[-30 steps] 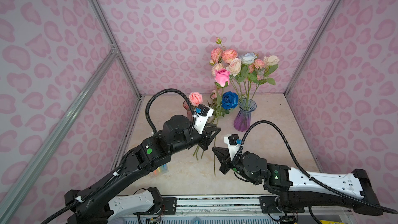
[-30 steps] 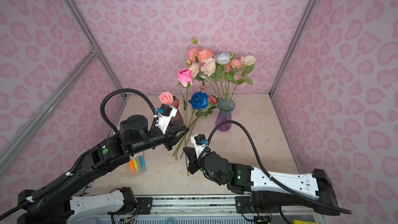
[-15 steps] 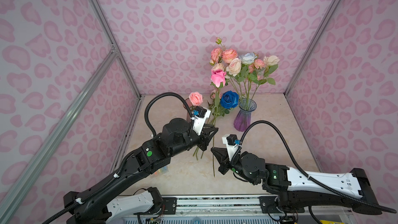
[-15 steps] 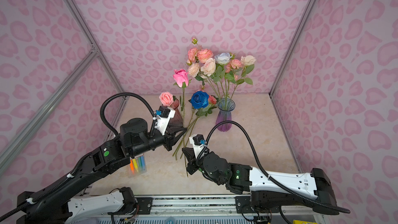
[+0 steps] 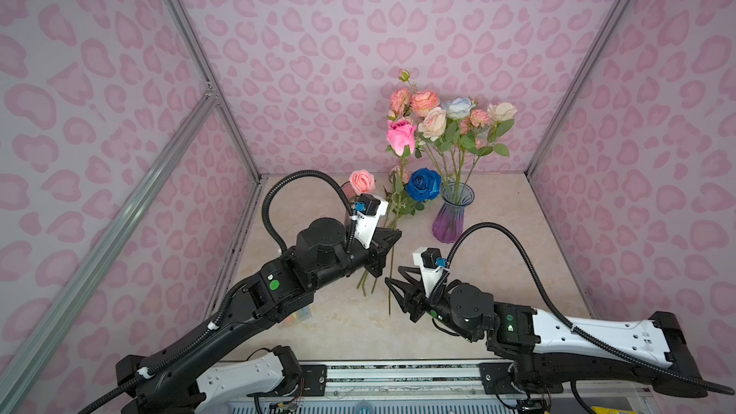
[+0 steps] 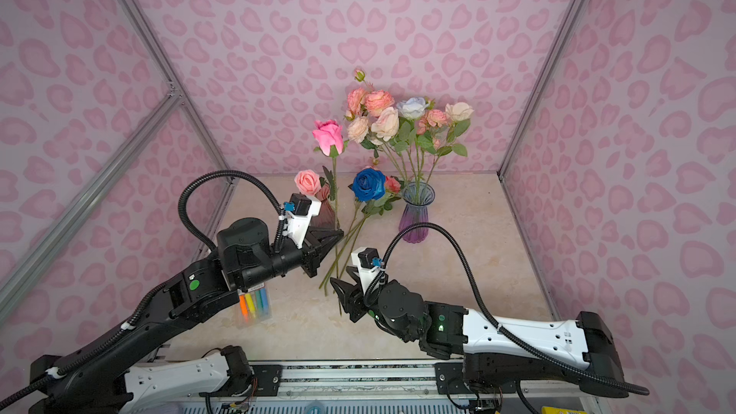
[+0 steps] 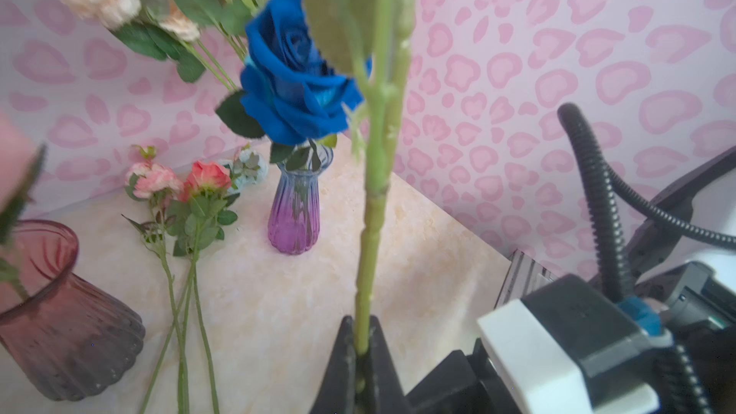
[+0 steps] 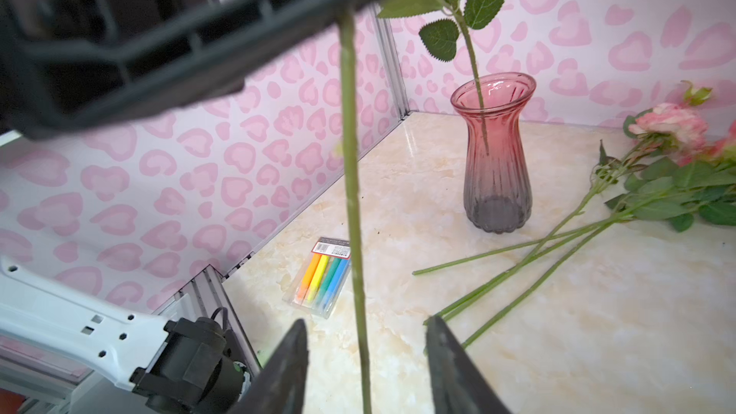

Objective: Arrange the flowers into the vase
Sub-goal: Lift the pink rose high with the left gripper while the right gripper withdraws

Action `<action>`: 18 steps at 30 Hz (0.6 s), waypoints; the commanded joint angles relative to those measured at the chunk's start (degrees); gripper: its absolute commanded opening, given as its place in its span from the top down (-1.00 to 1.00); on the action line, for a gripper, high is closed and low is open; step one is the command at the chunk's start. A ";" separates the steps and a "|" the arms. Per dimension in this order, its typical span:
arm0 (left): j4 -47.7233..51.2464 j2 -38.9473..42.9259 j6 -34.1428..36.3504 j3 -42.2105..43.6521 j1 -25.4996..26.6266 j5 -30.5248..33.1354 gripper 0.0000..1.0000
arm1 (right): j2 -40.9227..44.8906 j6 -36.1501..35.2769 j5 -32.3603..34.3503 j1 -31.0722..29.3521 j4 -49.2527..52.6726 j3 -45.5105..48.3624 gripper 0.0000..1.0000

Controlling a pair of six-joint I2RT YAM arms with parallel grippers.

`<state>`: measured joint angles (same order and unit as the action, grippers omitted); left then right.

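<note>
The red glass vase's opening is outward of my left gripper. My left gripper should next rise outward, then lower the pink rose's stem into that opening and let it go.
A long-stemmed pink rose stands nearly upright above the table. My left gripper is shut on the middle of its green stem. Lower down, my right gripper is open, and the stem's lower end hangs free between its fingers. The purple vase at the back holds a bunch of peach, cream and pale blue flowers. A blue rose stands in that vase too, and small pink flowers lie on the table with their stems pointing forward.
A red glass vase with one pale pink rose stands left of the loose stems, partly behind my left wrist. A clear pack of coloured markers lies under my left arm. Pink patterned walls close in three sides.
My left gripper has shut on the pink rose's stem. My right gripper, shut on the lower stem before, has opened and let it go. The rose head has shifted slightly left.
</note>
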<state>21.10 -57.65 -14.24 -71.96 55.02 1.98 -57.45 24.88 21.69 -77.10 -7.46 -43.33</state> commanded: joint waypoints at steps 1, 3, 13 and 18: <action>0.85 1.95 4.50 -4.72 -0.18 7.04 0.93 | 2.58 -0.60 3.33 -0.05 -0.80 1.23 -0.06; 3.36 2.86 7.11 -10.11 -0.19 8.88 0.93 | 4.72 -1.66 4.84 -0.04 -1.10 2.26 -0.07; 5.54 3.13 24.81 -22.55 -0.77 43.91 0.92 | 12.08 -0.69 2.54 8.68 5.19 3.84 -0.10; -5.22 -1.23 24.77 -20.36 -14.53 34.54 0.92 | 12.79 0.07 -1.75 15.92 6.87 3.61 -0.08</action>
<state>23.77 -56.90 8.84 -91.66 45.76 37.45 -44.75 24.10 23.24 -63.31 -1.85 -39.86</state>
